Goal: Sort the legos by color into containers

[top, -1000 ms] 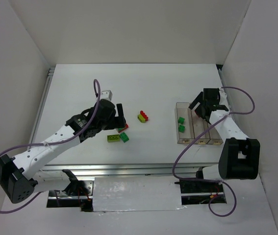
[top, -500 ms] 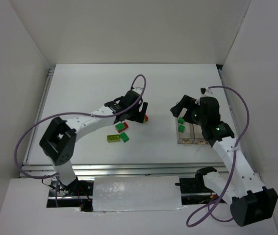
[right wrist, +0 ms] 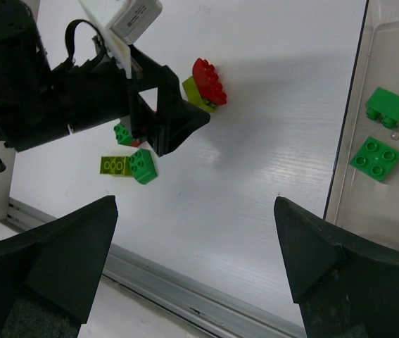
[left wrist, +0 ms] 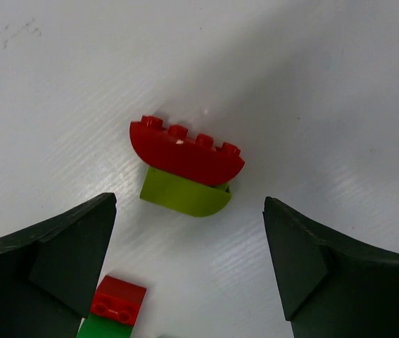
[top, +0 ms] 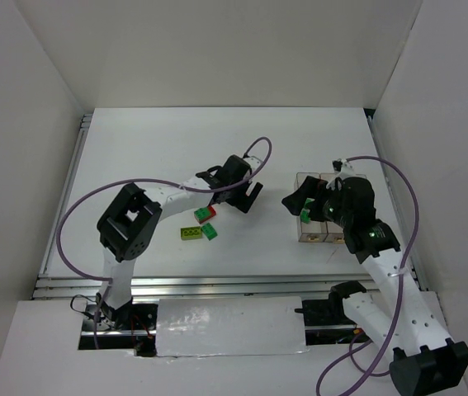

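My left gripper comes down over the stacked pair next and closes on the yellow-green lego's ends, since the pair lies below and between my open fingers.
A red arched lego (left wrist: 185,151) sits on a yellow-green lego (left wrist: 185,196) on the white table. My left gripper (left wrist: 188,236) is open and empty just above this pair, one finger to each side; in the top view the left gripper (top: 246,196) hides the pair. A small red lego (left wrist: 118,299) sits on a green one by the left finger. My right gripper (right wrist: 195,225) is open and empty over the table, left of the clear containers (right wrist: 368,42). Two green legos (right wrist: 389,107) (right wrist: 375,158) lie in the nearest bin.
A flat yellow-green lego (top: 191,234) and a green lego (top: 210,232) lie together left of centre, with the red-and-green stack (top: 206,214) just behind them. The containers' row (top: 337,239) stands at the right. The metal table rail (right wrist: 185,296) runs along the near edge.
My left gripper has swung right and now hangs over the red and yellow-green pair. My right gripper has moved left off the bins toward the table's middle.
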